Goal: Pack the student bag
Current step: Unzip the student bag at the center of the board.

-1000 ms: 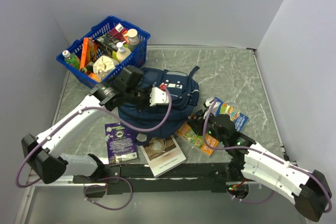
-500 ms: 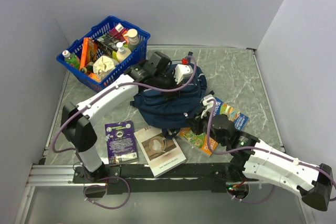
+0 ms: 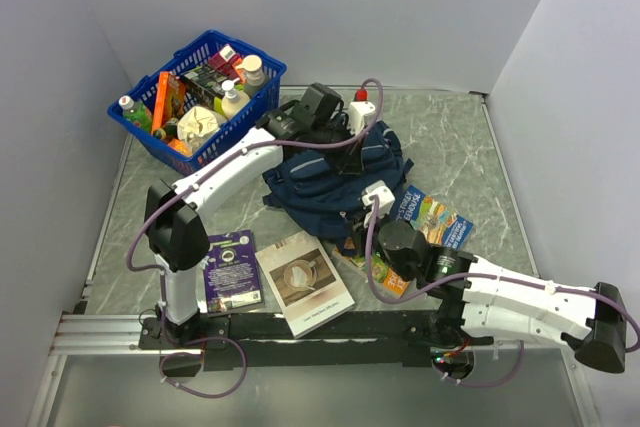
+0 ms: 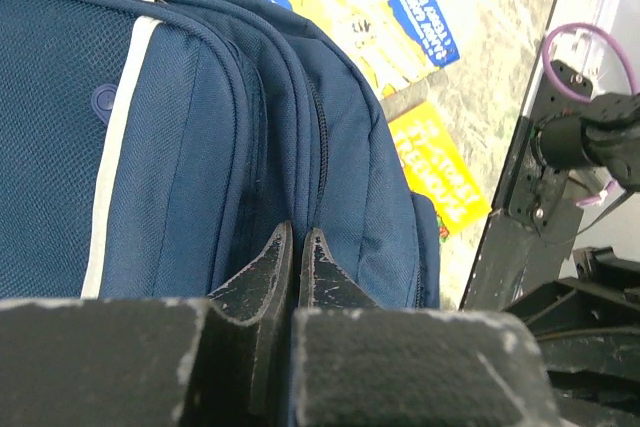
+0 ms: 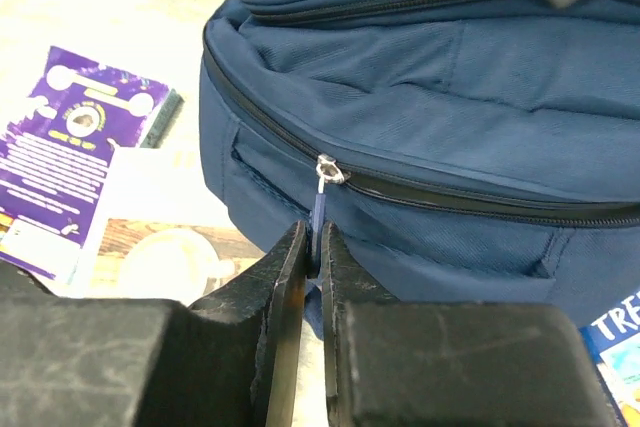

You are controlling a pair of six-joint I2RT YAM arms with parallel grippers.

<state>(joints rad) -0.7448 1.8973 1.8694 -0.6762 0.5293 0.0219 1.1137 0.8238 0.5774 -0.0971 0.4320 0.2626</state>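
The zip's closed end is to the left of my right gripper in the top view, so next I draw the zip's pull (image 5: 318, 209) that way to open it, then release.
The navy student bag (image 3: 325, 185) sits mid-table, bunched up and raised at its far end. My left gripper (image 3: 353, 163) comes down on its top. In the left wrist view its jaws (image 4: 297, 239) are shut, pinching a fold of the bag's fabric (image 4: 190, 147) beside a zip line. My right gripper (image 3: 352, 224) is at the bag's near side. In the right wrist view it (image 5: 312, 239) is shut on the blue zip pull (image 5: 318, 209), which hangs from a silver slider (image 5: 328, 169) on the closed zip.
A blue basket (image 3: 262, 97) full of bottles and packets stands at the back left. A purple booklet (image 3: 232, 269) and a book with a cup picture (image 3: 305, 282) lie near the front rail. Colourful booklets (image 3: 432, 217) lie right of the bag, partly under my right arm.
My left arm has dragged the bag to the right and away, raising its far end. The right gripper has moved left to the bag's near side and closed on the zip pull.
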